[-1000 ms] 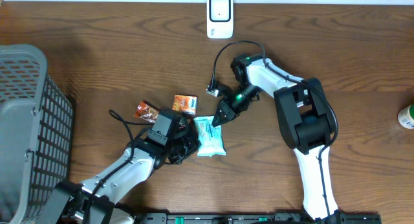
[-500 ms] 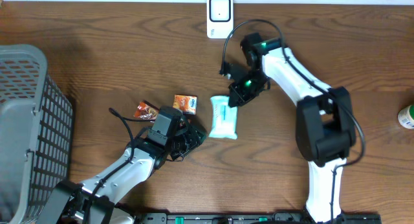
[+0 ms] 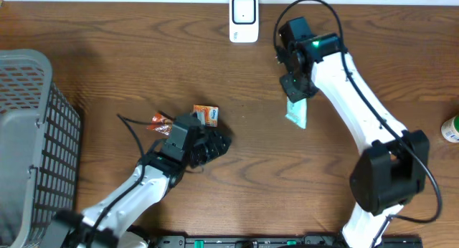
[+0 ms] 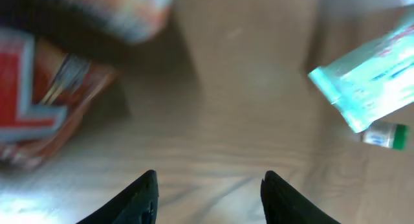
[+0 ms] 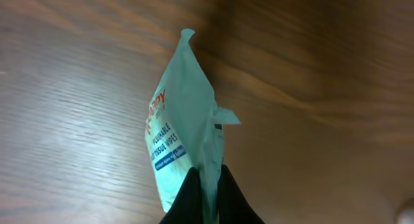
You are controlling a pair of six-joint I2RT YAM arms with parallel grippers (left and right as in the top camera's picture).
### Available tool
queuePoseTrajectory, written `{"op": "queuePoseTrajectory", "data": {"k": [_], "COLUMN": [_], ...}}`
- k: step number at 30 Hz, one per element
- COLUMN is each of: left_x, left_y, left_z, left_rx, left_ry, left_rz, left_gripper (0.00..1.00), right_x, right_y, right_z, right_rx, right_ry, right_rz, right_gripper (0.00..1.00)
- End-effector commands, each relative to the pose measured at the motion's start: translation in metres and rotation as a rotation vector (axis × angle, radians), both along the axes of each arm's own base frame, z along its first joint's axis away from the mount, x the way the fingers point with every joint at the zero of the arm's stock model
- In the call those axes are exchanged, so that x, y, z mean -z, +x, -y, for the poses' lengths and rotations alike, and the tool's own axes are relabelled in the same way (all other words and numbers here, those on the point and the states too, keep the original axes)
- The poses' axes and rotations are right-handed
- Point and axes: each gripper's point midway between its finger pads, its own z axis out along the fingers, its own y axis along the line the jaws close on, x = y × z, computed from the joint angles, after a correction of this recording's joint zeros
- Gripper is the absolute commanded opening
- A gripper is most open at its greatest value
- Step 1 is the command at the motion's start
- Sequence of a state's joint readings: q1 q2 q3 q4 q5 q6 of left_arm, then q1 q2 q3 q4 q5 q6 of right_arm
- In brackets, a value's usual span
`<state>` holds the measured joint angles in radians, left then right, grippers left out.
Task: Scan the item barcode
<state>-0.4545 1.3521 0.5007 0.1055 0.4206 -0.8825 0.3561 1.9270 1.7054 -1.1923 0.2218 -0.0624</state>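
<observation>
I need to move my right gripper down to the left in the overhead view to release the pack, because bare wood by the orange packet lies below the gripper that way.
A teal pack of wet wipes (image 3: 297, 112) hangs above the table, right of and below the white barcode scanner (image 3: 244, 18) at the back edge. My right gripper (image 3: 293, 96) is shut on the pack's top seam. In the right wrist view the pack (image 5: 178, 136) dangles from the pinched fingers (image 5: 208, 185) over bare wood. My left gripper (image 3: 217, 143) stands open near the table's middle with nothing between its fingers (image 4: 208, 185). From the left wrist the pack (image 4: 369, 88) shows at the far right.
An orange snack packet (image 3: 206, 114) and a red one (image 3: 161, 123) lie beside my left arm; the red packet (image 4: 39, 114) fills the left of the left wrist view. A grey basket (image 3: 29, 133) stands at the left edge. A green-capped bottle (image 3: 450, 129) sits at the right edge.
My left gripper has opened and let go of the wipes pack. The right arm has carried the pack up and to the right, away from the table's middle.
</observation>
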Motion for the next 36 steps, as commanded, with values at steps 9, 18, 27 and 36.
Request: {"op": "queuePoseTrajectory", "data": {"k": [9,18,27,36], "left_x": [-0.168,-0.255,-0.329,-0.405], "left_y": [0.047,0.002,-0.023,-0.048], "left_z": [-0.050,-0.124,-0.156,-0.202], "left_rx": [-0.159,-0.383,-0.486,-0.710], "left_ry": [0.214,0.368,0.390,0.431], "left_rz": [0.538,0.660,0.834,0.962], "left_gripper": [0.63,0.64,0.65,0.67], "right_x": [-0.016,-0.002,0.007,0.021], "right_y": [-0.027,-0.030,-0.013,-0.048], "right_z": [-0.070,-0.115,-0.083,-0.129], "right_rx": [-0.019,-0.077,-0.079,-0.154], "right_ry": [-0.037,-0.027,-0.276,-0.268], "right_rz": [0.106,0.155,0.214,0.203], "right_gripper": [0.02,0.02,0.02,0.02]}}
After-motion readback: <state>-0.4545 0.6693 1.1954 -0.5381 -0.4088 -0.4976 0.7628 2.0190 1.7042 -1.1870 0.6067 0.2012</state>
